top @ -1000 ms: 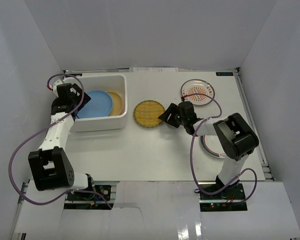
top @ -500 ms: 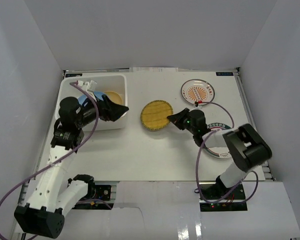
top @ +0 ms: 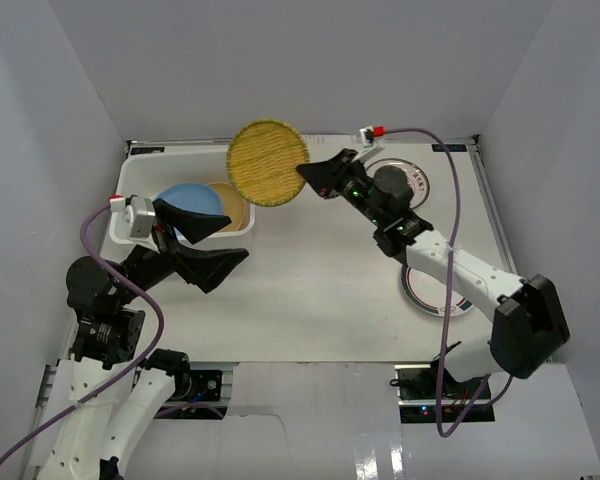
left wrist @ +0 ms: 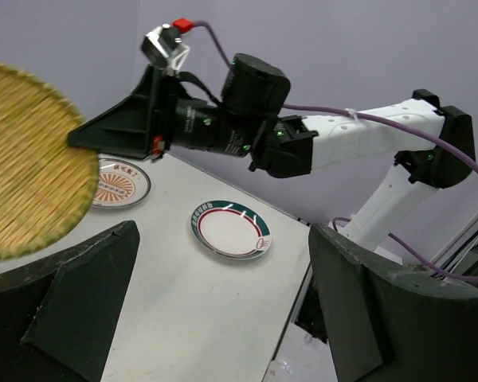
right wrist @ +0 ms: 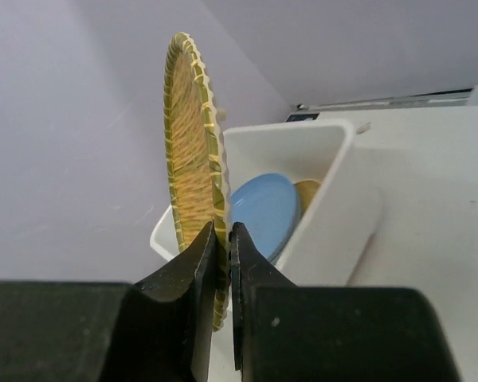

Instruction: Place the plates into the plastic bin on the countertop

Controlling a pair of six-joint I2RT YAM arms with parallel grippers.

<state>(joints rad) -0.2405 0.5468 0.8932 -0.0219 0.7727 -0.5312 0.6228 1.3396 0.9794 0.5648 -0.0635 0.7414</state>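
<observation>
The light blue plate is below my right gripper and to its left in the top view. The gripper moves that way over the bin, lowers and releases next.
My right gripper is shut on the rim of a yellow woven plate, which it holds in the air by the plastic bin's far right corner. In the right wrist view the jaws pinch the plate above the bin. Inside the bin lie a light blue plate and an orange-yellow plate. My left gripper hangs open and empty just in front of the bin. Its wide-set fingers frame the countertop.
A white plate with an orange pattern lies at the far right, partly behind the right arm. A green-ringed white plate lies under the right forearm; both also show in the left wrist view as the orange-patterned plate and green-ringed plate.
The right gripper closed on the woven plate, lifted it off the countertop and carried it up and left to the bin. The left arm drew back out of the bin.
</observation>
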